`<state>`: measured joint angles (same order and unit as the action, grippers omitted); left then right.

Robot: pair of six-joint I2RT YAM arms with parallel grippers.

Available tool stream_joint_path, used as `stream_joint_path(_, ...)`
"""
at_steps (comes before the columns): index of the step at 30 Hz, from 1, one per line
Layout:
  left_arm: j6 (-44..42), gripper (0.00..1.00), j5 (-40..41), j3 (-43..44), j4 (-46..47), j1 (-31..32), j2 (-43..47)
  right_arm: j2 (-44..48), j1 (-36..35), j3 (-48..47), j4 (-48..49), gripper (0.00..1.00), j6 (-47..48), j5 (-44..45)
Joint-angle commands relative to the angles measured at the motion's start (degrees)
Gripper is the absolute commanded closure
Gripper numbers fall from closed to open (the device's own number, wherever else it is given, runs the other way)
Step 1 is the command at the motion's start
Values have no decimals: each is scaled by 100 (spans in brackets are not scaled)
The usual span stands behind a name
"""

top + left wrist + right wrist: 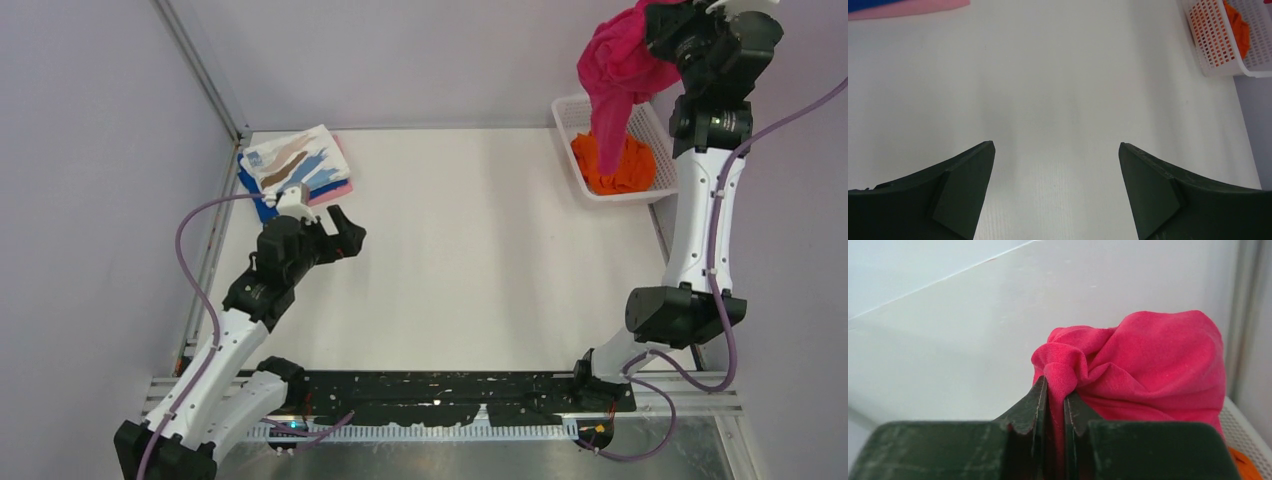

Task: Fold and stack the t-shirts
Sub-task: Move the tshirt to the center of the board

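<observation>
I should move my right gripper away from the basket (569, 110) next, then back and down over that space.
My right gripper (668, 22) is raised high at the back right and is shut on the magenta t-shirt (618, 70), which hangs down over the basket. In the right wrist view a bunched fold of the magenta shirt (1143, 365) is pinched between the jaws of the gripper (1055, 390). An orange t-shirt (618, 165) lies crumpled in the white lattice basket (569, 110). A folded stack sits at the back left: the white streaked shirt (293, 160) on top, the blue (262, 207) and pale pink (335, 190) ones under it. My left gripper (347, 232) is open and empty just in front of that stack.
The basket (1208, 40) with orange cloth (1240, 27) shows at the top right of the left wrist view. The pink shirt's edge (908, 7) shows at its top left. Grey walls and a metal frame post (205, 75) bound the white table (470, 250).
</observation>
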<state>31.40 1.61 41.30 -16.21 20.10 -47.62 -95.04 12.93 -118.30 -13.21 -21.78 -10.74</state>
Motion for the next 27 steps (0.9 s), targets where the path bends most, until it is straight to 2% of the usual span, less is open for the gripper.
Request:
stream_joint_path(1,139,1,29,-56,4,-15,362,637,-409,361,520,95,-512,-1372)
stream_joint_path(5,306,1,288,-19,-389,-12,683,1150,-1171,557,607,95,-503,-1749)
stream_joint_path(8,507,1,584,-1,-827,-10,971,1415,-2176,848,715,95,-520,-1991)
stream_joint_path(12,774,1,1095,82,-1457,-15,1466,1689,-3085,1632,1496,95,-926,-2413)
stream_joint_path(16,978,1,1457,119,-1936,-14,1800,1886,-3568,2657,2483,94,-1187,-2404)
stream_joint_path(19,1076,1,1497,107,-2156,-15,1911,2084,-3594,3544,2586,90,-1005,-2057)
stream_joint_path(23,1306,1,1509,99,-2544,-15,1867,2431,-3524,5340,2190,77,-305,-704)
stream_joint_path(24,1370,1,1481,74,-2651,-15,1840,2551,-3408,6101,2211,61,-255,-262)
stream_joint_path(25,1382,1,1394,31,-2716,-19,1817,2604,-3162,6483,2227,52,-278,55)
stream_joint_path(26,1372,1,1322,-49,-2759,-15,1791,2706,-2996,7112,2189,35,-438,213)
stream_joint_path(27,1379,1,1263,-137,-2787,-15,1757,2757,-2644,7397,2142,29,-536,400)
